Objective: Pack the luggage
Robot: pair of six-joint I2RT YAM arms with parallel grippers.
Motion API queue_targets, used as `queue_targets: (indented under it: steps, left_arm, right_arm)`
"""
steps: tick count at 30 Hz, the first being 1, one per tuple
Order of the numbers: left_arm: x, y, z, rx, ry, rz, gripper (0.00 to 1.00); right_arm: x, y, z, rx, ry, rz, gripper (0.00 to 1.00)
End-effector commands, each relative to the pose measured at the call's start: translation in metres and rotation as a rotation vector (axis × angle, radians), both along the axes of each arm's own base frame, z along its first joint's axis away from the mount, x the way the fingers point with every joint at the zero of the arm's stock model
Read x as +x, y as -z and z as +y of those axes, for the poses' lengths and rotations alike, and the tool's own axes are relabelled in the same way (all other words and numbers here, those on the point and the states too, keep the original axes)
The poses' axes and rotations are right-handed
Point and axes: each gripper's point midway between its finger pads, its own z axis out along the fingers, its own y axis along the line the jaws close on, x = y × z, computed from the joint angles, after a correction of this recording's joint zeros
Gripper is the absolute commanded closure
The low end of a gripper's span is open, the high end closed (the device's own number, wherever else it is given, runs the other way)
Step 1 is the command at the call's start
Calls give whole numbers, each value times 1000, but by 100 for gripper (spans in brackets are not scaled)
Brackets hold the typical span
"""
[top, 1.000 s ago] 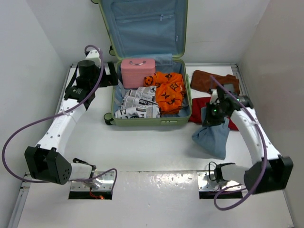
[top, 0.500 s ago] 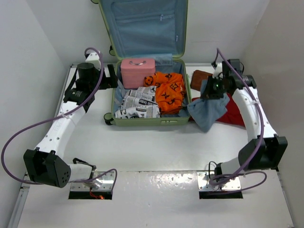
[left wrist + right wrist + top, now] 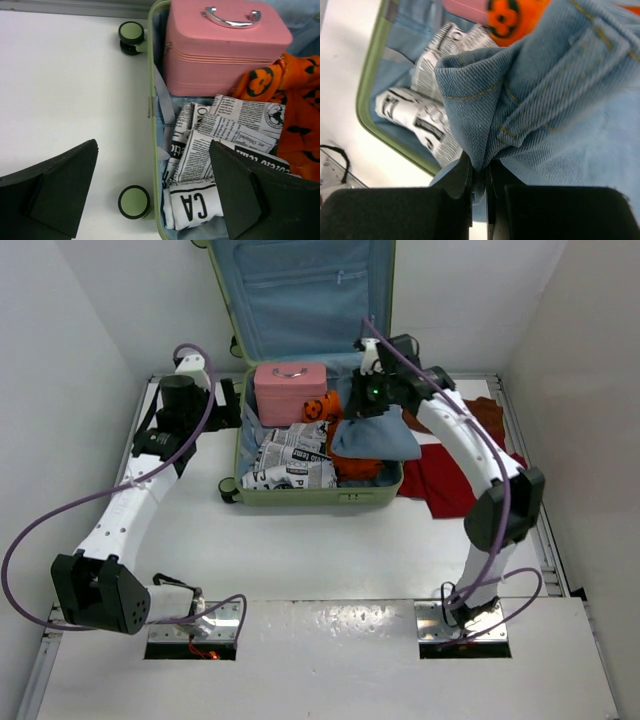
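The denim leaves the newspaper-print cloth uncovered, so my right gripper should sweep the denim to the left in the top view, over the newspaper-print cloth (image 3: 291, 457) (image 3: 431, 96) toward the luggage's wheel-side rim.
The luggage (image 3: 243, 450) lies open at the back of the table, its green rim (image 3: 152, 75) and blue-lined lid (image 3: 300, 290) in view. Inside it are a pink case (image 3: 289, 390), newspaper-print cloth (image 3: 290, 458) and orange pumpkin-print cloth (image 3: 326, 410). My right gripper (image 3: 479, 172) is shut on a fold of blue denim (image 3: 545, 90), which hangs over the case's right half (image 3: 375, 437). My left gripper (image 3: 152, 195) stands open above the luggage's left rim, nothing between its fingers.
Red cloth (image 3: 450, 475) and a brown garment (image 3: 490, 412) lie on the table right of the luggage. Two green-faced wheels (image 3: 134, 201) stick out on its left side. White walls close in on both sides.
My right arm has swung left with the denim, from the table right of the luggage to over the orange cloth inside it. The left arm has barely moved.
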Motion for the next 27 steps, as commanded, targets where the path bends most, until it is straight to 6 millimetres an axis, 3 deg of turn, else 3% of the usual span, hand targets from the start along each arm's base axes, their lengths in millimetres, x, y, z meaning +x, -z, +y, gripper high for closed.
queue_targets:
  steps: [1, 2, 3, 6, 7, 8, 10, 15, 16, 17, 24, 27]
  left_arm:
    - [0, -7, 14, -20, -50, -28, 1]
    - [-1, -5, 20, -18, -66, -18, 1]
    - [-1, -5, 24, -31, -80, -17, 1]
    - [-2, -3, 31, -46, -93, -6, 1]
    - [-2, 2, 37, -45, -107, 5, 1]
    - [-2, 2, 37, -45, -107, 5, 1]
    - [-3, 7, 47, -44, -131, 13, 1]
    - [-3, 19, 55, -64, -143, 42, 1]
    - [-3, 19, 53, -69, -132, 42, 1]
    - [-2, 22, 57, -68, -141, 51, 1]
    - [-4, 33, 67, -78, -156, 69, 1]
    - [-7, 35, 68, -82, -155, 72, 1]
  right_arm:
    - [14, -28, 51, 116, -23, -59, 100]
    - [12, -28, 61, 126, -30, -50, 100]
    - [15, -6, 72, 124, -23, 4, 100]
    - [16, 11, 101, 157, -13, 70, 100]
    - [19, 7, 110, 184, -21, 63, 100]
    - [15, 18, 124, 188, -45, 90, 100]
    - [16, 22, 146, 207, -68, 101, 100]
    - [1, 29, 187, 257, -97, 136, 100]
    - [0, 41, 193, 261, -86, 170, 100]
    - [-3, 35, 205, 301, -92, 176, 100]
    - [-4, 48, 243, 381, -87, 232, 100]
    - [4, 50, 249, 420, -53, 233, 100]
